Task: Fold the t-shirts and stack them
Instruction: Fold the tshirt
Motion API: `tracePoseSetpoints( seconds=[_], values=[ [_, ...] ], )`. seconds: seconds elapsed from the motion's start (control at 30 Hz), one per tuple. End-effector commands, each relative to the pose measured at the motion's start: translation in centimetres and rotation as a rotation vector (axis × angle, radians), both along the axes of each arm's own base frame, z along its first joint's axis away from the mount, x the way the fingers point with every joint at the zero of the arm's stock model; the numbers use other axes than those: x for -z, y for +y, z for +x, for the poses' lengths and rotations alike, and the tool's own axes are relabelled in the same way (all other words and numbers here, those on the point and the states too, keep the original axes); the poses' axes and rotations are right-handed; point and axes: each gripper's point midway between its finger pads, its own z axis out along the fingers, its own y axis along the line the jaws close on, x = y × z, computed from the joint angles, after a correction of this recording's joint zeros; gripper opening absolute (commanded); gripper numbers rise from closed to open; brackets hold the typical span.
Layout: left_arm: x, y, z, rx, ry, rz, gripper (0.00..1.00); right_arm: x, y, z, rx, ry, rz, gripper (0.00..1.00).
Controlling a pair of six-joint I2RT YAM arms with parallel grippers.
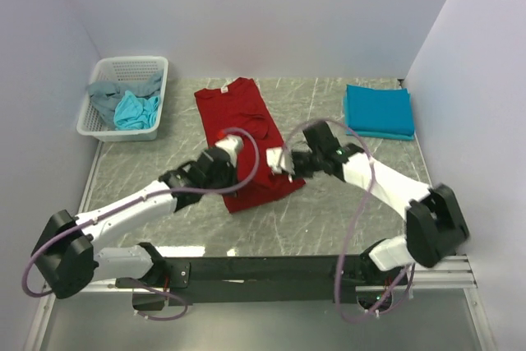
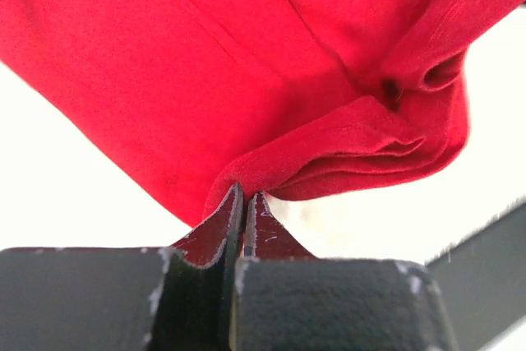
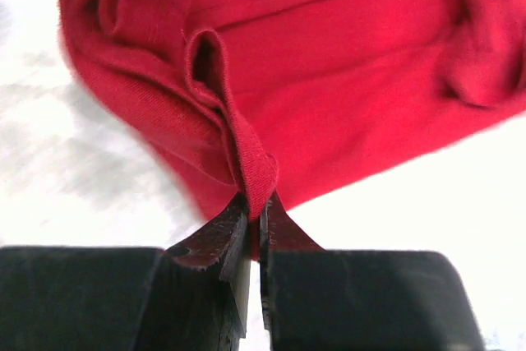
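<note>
The right gripper carries the hem outward onto the shirt's far half (image 1: 256,118), toward the collar, and releases it there next, since the sides already lie folded in.
A dark red t-shirt (image 1: 242,117) lies lengthwise in the middle of the table, its sides folded in. My left gripper (image 1: 223,147) is shut on a bunched edge of the red cloth (image 2: 329,145) at the shirt's left side. My right gripper (image 1: 279,160) is shut on a folded edge of the same shirt (image 3: 329,80) at its right side. Both hold the cloth a little above the table. A folded teal-blue t-shirt (image 1: 379,110) lies at the back right. Grey (image 1: 103,96) and light turquoise (image 1: 136,111) shirts lie crumpled in the basket.
A white plastic mesh basket (image 1: 146,63) stands at the back left. White walls close in the table on the left, back and right. A black rail (image 1: 271,269) runs along the near edge between the arm bases.
</note>
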Motion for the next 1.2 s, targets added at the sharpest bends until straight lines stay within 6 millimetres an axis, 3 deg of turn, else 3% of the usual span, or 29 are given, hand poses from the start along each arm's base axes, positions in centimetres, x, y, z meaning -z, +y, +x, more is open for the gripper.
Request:
tracePoseSetpoints(
  seconds=[0.0,0.03,0.1,0.13,0.17,0.33,0.37,0.43,0.47,0.53,0.73,1.07,1.13,1.17],
  values=[
    [-3.0,1.1,4.6,-0.03,-0.069,-0.051,0.01,-2.7,2.0,6.1,0.209,-0.015,0.075,0.0],
    [-3.7,1.5,5.9,-0.041,-0.09,-0.052,0.0,-3.1,3.1,8.2,0.235,-0.014,0.082,0.0],
    [-3.1,3.0,8.5,-0.082,-0.069,-0.047,0.0,-3.4,3.7,10.3,0.3,0.013,0.09,0.0],
    [-3.8,3.2,9.8,-0.086,-0.086,-0.048,0.0,-5.2,4.6,12.0,0.315,-0.014,0.12,0.0],
    [-2.9,3.4,10.8,-0.094,-0.064,-0.035,0.01,-3.8,5.1,12.9,0.341,0.025,0.108,0.0],
    [-3.2,6.2,16.7,-0.176,-0.086,-0.022,0.01,-3.5,6.7,18.2,0.445,0.016,0.11,0.0],
    [-2.1,7.2,17.8,-0.204,-0.059,-0.012,0.0,-3.3,7.0,18.7,0.462,0.023,0.111,0.0],
    [-2.5,7.5,19.4,-0.215,-0.063,-0.022,0.01,-2.9,7.4,20.3,0.491,0.017,0.108,0.0],
    [-1.6,7.9,20.1,-0.224,-0.039,-0.016,0.01,-2.7,7.5,20.7,0.504,0.023,0.109,0.0],
    [-2.1,7.8,21.3,-0.218,-0.051,-0.023,0.01,-2.3,7.8,21.8,0.533,0.024,0.109,0.0],
    [-1.1,7.9,23.3,-0.2,-0.022,0.003,0.01,-1.7,7.8,23.4,0.59,0.018,0.099,0.0],
    [0.8,8.6,24.3,-0.213,0.021,0.022,0.01,-1.5,6.8,24.8,0.662,0.008,0.112,0.02],
    [0.8,9.7,25.2,-0.281,0.013,0.055,0.15,-2.0,6.7,26.6,0.776,-0.033,0.159,0.19],
    [-0.1,10.3,26.3,-0.324,-0.012,0.059,0.41,-2.9,5.7,28.0,0.881,-0.098,0.169,0.38]
  ],
)
